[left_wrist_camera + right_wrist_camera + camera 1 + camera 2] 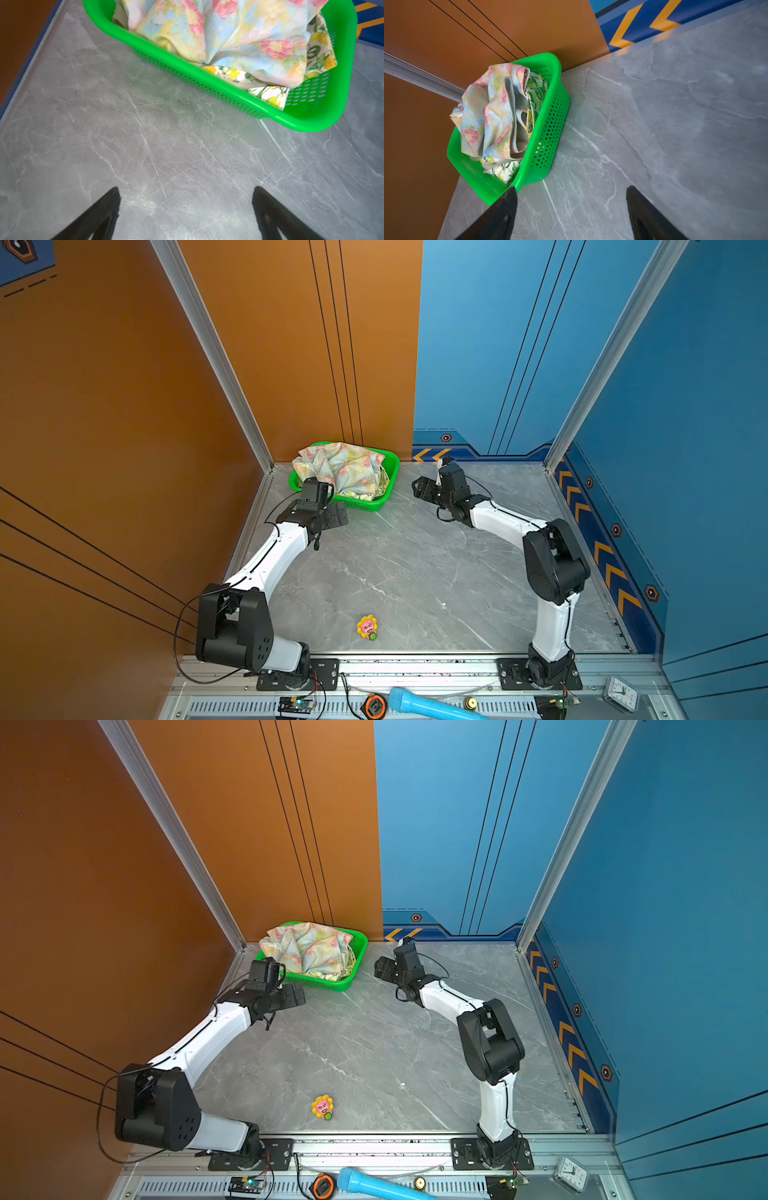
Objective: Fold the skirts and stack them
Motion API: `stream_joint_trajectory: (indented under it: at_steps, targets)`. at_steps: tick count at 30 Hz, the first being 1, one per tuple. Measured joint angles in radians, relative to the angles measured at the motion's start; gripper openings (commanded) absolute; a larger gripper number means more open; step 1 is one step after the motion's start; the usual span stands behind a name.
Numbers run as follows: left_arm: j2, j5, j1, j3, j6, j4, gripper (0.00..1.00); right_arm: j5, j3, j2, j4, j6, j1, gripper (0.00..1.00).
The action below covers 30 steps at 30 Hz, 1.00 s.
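Observation:
My left gripper is inward of the pastel blue-yellow skirt's near corner (368,484) (291,63), which lies on top of the lemon-print skirt. It will reach outward over the green rim onto that corner next.
The skirts lie crumpled in a green mesh basket (390,472) (360,949) at the back left corner. On top is the pastel blue-yellow skirt with pink flowers (336,466) (307,946) (239,31) (490,116). Under it, the white lemon-print skirt (268,95) (500,168) peeks out. My left gripper (340,515) (297,996) (186,188) is open and empty, above rim height just in front of the basket (207,83). My right gripper (422,487) (382,967) (572,188) is open and empty to the right of the basket (550,133), pointing toward it.
A small sunflower toy (367,627) (323,1107) lies near the table's front edge. On the front rail sit a blue cylinder (428,707), a tape measure (375,705) and a clock (621,695). The orange wall runs close behind and left of the basket.

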Motion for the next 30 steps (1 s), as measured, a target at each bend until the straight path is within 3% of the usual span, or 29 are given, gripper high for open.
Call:
stream_joint_trajectory:
  at_steps: [6, 15, 18, 19, 21, 23, 25, 30]
  targets:
    - [0.184, -0.034, -0.083, 0.227, 0.040, -0.001, 0.99, 0.015, -0.170, -0.229, -0.045, -0.087, 0.000, 0.83]
    - [0.525, -0.091, -0.170, 0.571, 0.079, -0.020, 0.99, 0.024, -0.330, -0.385, -0.122, -0.130, -0.050, 0.83]
    - [0.637, -0.116, -0.181, 0.666, 0.079, -0.027, 0.92, 0.023, -0.354, -0.417, -0.133, -0.136, -0.060, 0.82]
    - [0.674, -0.126, -0.181, 0.696, 0.079, -0.030, 0.88, 0.022, -0.357, -0.423, -0.138, -0.138, -0.061, 0.82]
    - [0.740, -0.141, -0.180, 0.750, 0.077, -0.034, 0.64, 0.022, -0.358, -0.430, -0.146, -0.141, -0.061, 0.82]
    - [0.799, -0.154, -0.176, 0.801, 0.082, -0.039, 0.30, 0.021, -0.358, -0.432, -0.154, -0.144, -0.061, 0.82]
    - [0.833, -0.157, -0.173, 0.839, 0.085, -0.048, 0.02, 0.021, -0.358, -0.433, -0.161, -0.145, -0.061, 0.82]
    - [0.830, -0.157, -0.159, 0.907, 0.108, -0.066, 0.00, 0.023, -0.358, -0.437, -0.175, -0.149, -0.058, 0.81]
